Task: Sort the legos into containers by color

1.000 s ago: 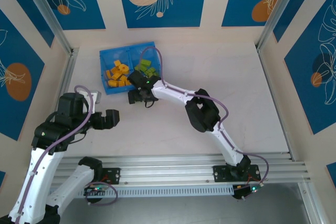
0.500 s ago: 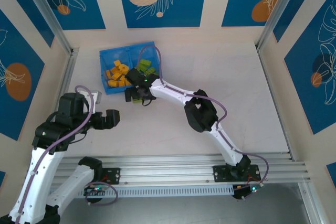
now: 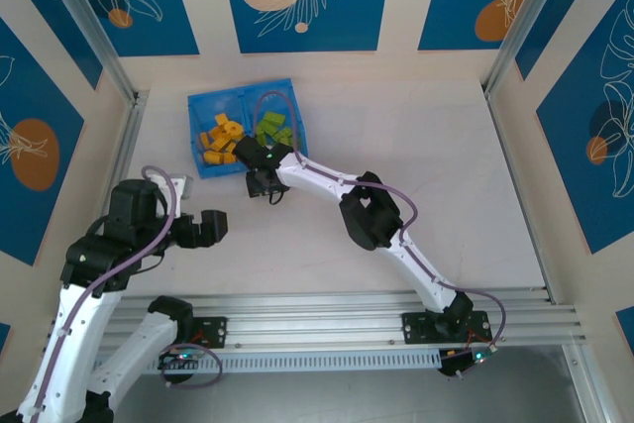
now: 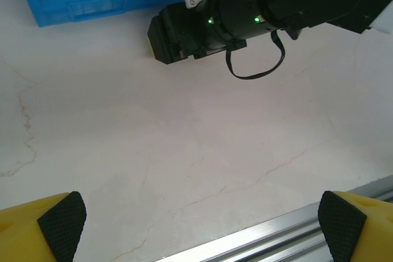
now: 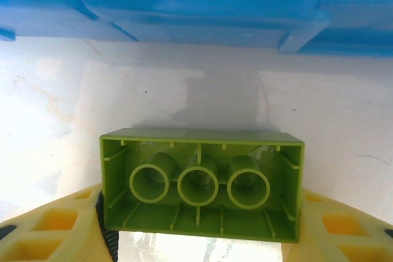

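Observation:
The lego's color matches the green legos. My right gripper will next lift up and outward past the tray's near side and let the lego go over the green legos' section [image 3: 273, 125].
A lime green lego [image 5: 201, 182] lies on the table just in front of the blue tray's near wall [image 5: 196, 10], hollow underside toward the wrist camera. My right gripper [image 5: 199, 216] is shut on it, a yellow finger [image 5: 49, 231] pressed against each end. From above, the right gripper [image 3: 258, 183] sits at the tray's near edge [image 3: 213, 167]. Orange legos [image 3: 220, 141] fill the tray's left compartment and green legos [image 3: 274, 129] the right. My left gripper [image 3: 212, 227] hangs open over bare table; its fingertips [image 4: 61, 225] stand wide apart with nothing between them.
The right arm's black wrist [image 4: 202, 26] and a cable loop [image 4: 255, 69] lie beside the tray's corner [image 4: 92, 7]. An aluminium rail [image 3: 327, 319] runs along the near table edge. Frame posts and patterned walls enclose the table on three sides.
The right gripper has crept left toward the tray's near edge and its jaws have come in from wide open onto the green lego. The left arm has barely moved.

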Action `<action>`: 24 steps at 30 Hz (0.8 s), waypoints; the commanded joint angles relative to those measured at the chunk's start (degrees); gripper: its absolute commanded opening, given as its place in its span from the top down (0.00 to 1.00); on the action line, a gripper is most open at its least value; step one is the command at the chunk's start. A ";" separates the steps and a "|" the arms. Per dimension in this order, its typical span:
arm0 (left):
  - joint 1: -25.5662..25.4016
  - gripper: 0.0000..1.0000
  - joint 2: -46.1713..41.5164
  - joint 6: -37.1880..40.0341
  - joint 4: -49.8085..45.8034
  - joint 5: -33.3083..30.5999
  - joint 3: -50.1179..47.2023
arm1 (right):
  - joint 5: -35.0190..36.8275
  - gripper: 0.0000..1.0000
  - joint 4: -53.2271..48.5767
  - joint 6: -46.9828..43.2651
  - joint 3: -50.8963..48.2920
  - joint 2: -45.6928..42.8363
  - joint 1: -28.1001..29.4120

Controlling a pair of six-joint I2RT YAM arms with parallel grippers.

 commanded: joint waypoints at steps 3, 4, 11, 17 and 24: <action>0.17 0.00 -0.54 0.28 1.80 2.42 -0.65 | -2.63 0.50 -2.39 -0.76 0.02 -3.96 -0.61; 0.17 0.00 -0.59 0.36 1.80 2.41 -0.65 | -3.11 0.50 -2.47 -0.70 -0.27 -5.44 -0.86; 0.16 0.00 -0.94 1.77 3.94 4.90 -0.72 | -3.75 0.52 -3.25 -1.10 1.52 -14.56 -2.93; 0.23 0.00 -1.69 1.39 8.57 6.02 -0.91 | -2.09 0.52 0.75 -0.87 8.85 -13.09 -7.13; 0.12 0.00 -2.25 1.29 7.90 5.45 -0.30 | -8.93 0.51 4.14 0.74 28.89 1.99 -11.92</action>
